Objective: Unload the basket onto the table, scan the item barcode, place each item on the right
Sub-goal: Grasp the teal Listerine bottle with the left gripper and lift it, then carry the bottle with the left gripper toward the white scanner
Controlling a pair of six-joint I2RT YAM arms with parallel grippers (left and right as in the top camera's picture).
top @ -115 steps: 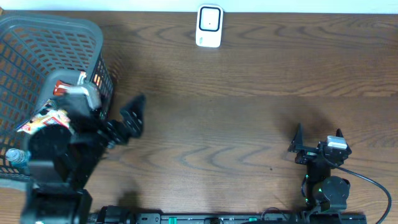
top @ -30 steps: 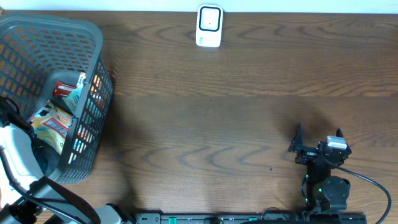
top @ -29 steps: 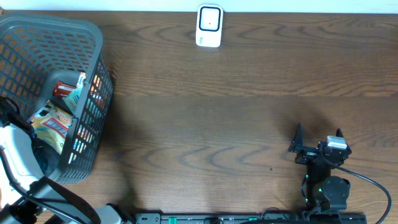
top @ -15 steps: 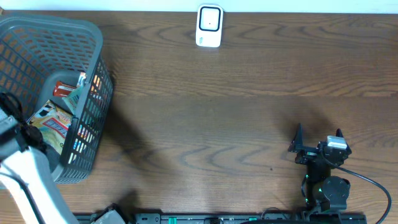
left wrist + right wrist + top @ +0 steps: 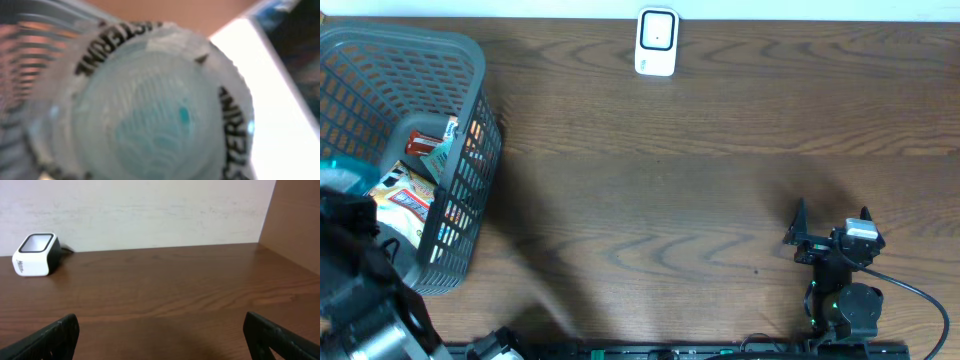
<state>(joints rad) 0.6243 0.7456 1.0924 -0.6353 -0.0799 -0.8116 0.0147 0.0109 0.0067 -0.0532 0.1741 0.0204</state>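
The bottle (image 5: 150, 105) goes across, down and out of my left gripper next, as bare tabletop before the scanner lies below the gripper, to its right in the overhead view.
A clear teal mouthwash bottle (image 5: 150, 105) with black lettering round its rim fills the left wrist view, base toward the camera and blurred. From overhead it shows as a teal patch (image 5: 338, 176) over the basket's near left side, at the tip of my left gripper (image 5: 344, 200), which is shut on it; the fingers themselves are hidden. The white barcode scanner (image 5: 657, 42) stands at the table's far edge and is also in the right wrist view (image 5: 36, 254). My right gripper (image 5: 828, 232) rests open at the near right, nothing between its fingers.
A grey mesh basket (image 5: 470, 60) stands at the far left with snack packets (image 5: 405, 195) inside. The left arm looms large and blurred over the near left corner. Brown wooden tabletop (image 5: 670, 200) lies between the basket, the scanner and the right arm.
The left arm has risen toward the overhead camera and shifted over the basket's near left edge, and the teal bottle now shows at its tip. The right arm has not moved.
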